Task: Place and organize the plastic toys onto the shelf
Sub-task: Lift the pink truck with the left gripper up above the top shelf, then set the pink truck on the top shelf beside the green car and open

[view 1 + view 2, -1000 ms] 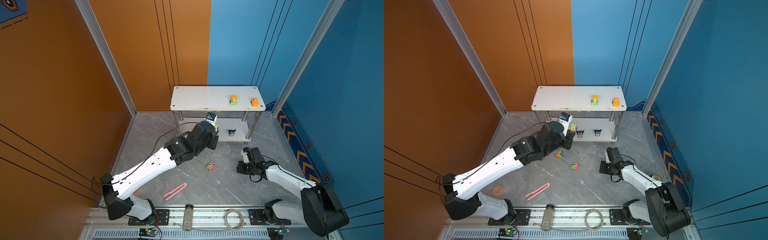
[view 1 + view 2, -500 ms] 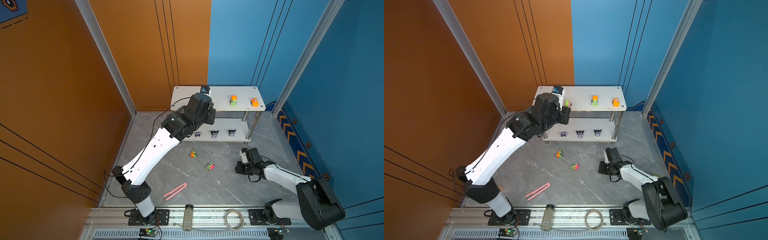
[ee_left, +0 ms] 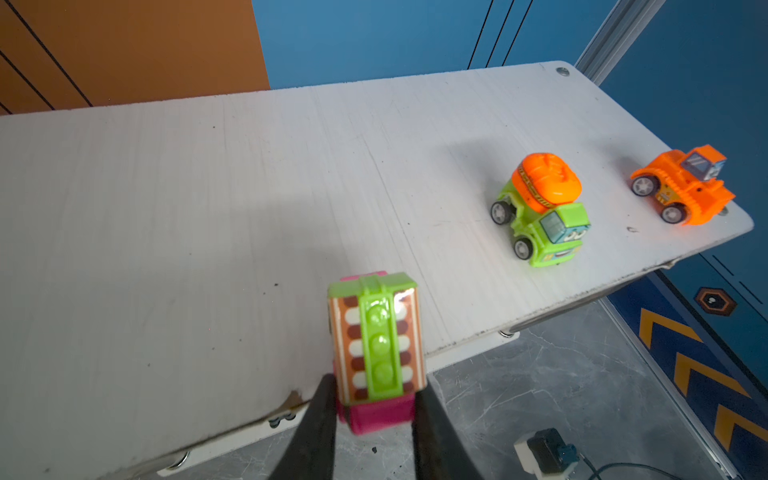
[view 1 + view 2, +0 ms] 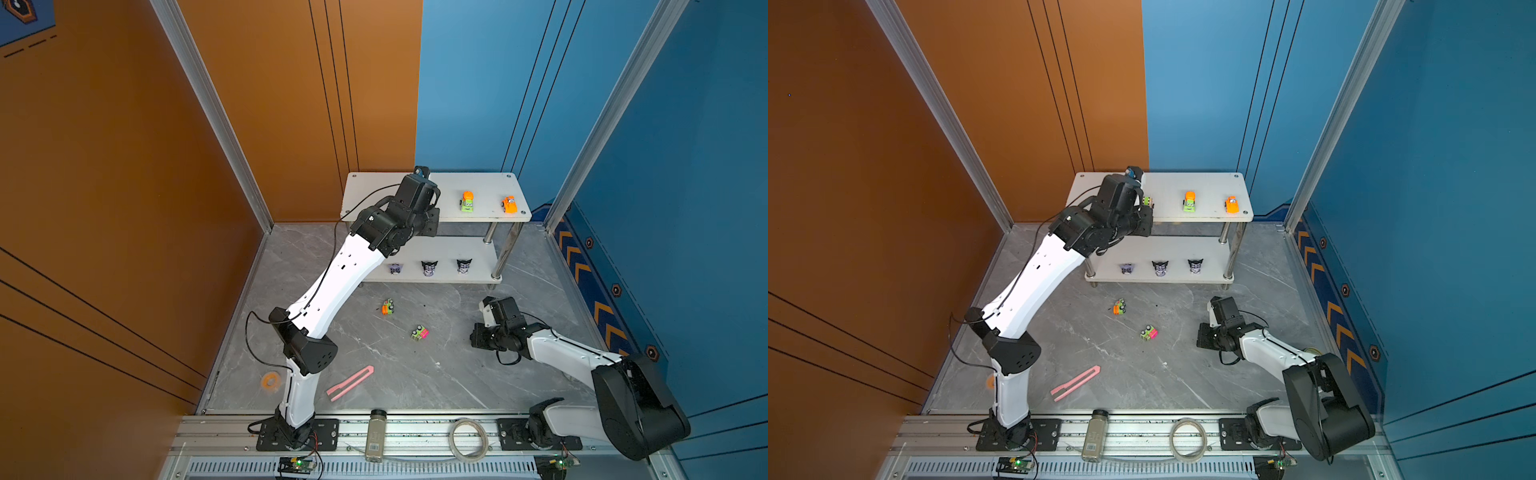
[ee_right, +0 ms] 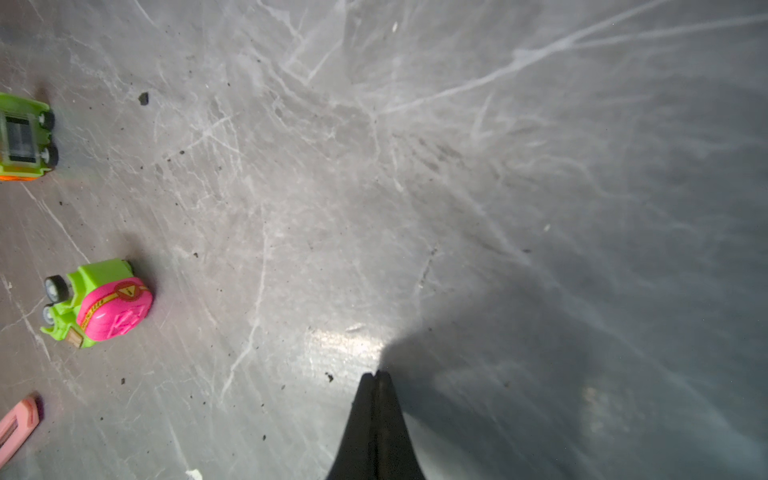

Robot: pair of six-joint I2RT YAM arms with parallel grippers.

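Note:
My left gripper moves the toy car outward next, toward the mixer car [image 4: 467,201], to release it on the top level, since its pink nose overhangs that level's front edge.
The shelf [image 4: 484,183] [image 4: 1208,183] stands at the back. My left gripper [image 3: 374,395] [image 4: 1145,208] is shut on a green and pink toy car [image 3: 376,345] [image 4: 1147,202] at the front edge of the top tier [image 3: 208,187]; whether the car touches the board I cannot tell. A green-orange mixer car [image 4: 467,201] [image 3: 540,212] and an orange bulldozer [image 4: 509,205] [image 3: 681,187] stand on that tier. Three purple-black figurines [image 4: 429,268] line the lower tier. Two more cars lie on the floor, green-orange [image 4: 387,307] and green-pink [image 4: 420,333] [image 5: 99,303]. My right gripper [image 5: 376,376] [image 4: 476,337] is shut and empty, low over the floor.
A pink tweezers-like strip [image 4: 350,382] lies on the grey floor near the left arm's base. A grey bottle [image 4: 376,434] and a cable coil [image 4: 467,438] sit on the front rail. An orange tape roll [image 4: 270,380] lies by the left wall.
My left arm has carried the green and pink car over and slightly up to the top tier's front edge. The right arm has barely moved.

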